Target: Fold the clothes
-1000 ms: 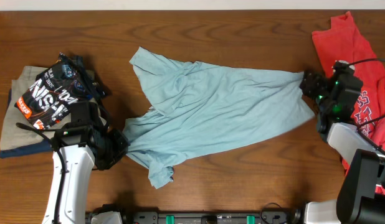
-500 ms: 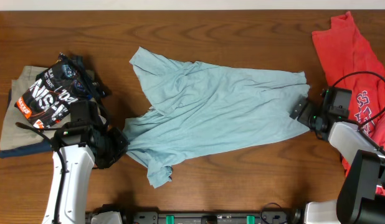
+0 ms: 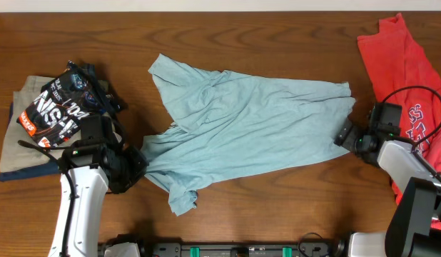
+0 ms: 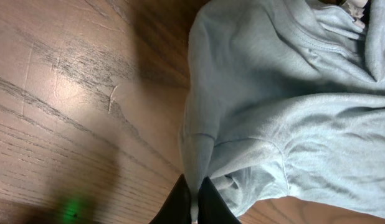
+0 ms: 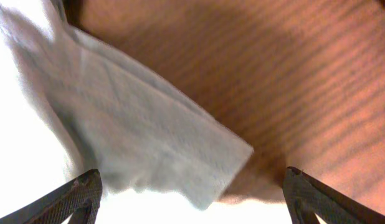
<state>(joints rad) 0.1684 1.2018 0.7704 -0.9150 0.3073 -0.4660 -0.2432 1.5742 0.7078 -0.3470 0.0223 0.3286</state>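
My right gripper stays low next and closes its spread fingers onto the pale blue-grey T-shirt's near corner (image 3: pixel 344 148) (image 5: pixel 208 165) facing the red T-shirt. That corner already lies between the fingers.
The pale blue-grey T-shirt (image 3: pixel 249 125) lies spread and rumpled across the middle of the wooden table. My left gripper (image 3: pixel 135 165) is shut on the shirt's lower left edge; the left wrist view shows the fingertips (image 4: pixel 194 198) pinching a fold of the cloth (image 4: pixel 286 112). My right gripper (image 3: pixel 347 135) is open at the shirt's right edge, low over the table. In the right wrist view the fingers (image 5: pixel 191 190) are spread wide, with a corner of the shirt (image 5: pixel 149 149) between them.
A black shirt with white and orange print (image 3: pixel 63 103) lies on folded tan and navy clothes (image 3: pixel 21 146) at the left. A red T-shirt with white lettering (image 3: pixel 409 78) lies at the right, partly under my right arm.
My right gripper has come down from the shirt's upper right corner to its right edge near the table. The left gripper has stayed put, and the shirt's right end has dropped onto the table.
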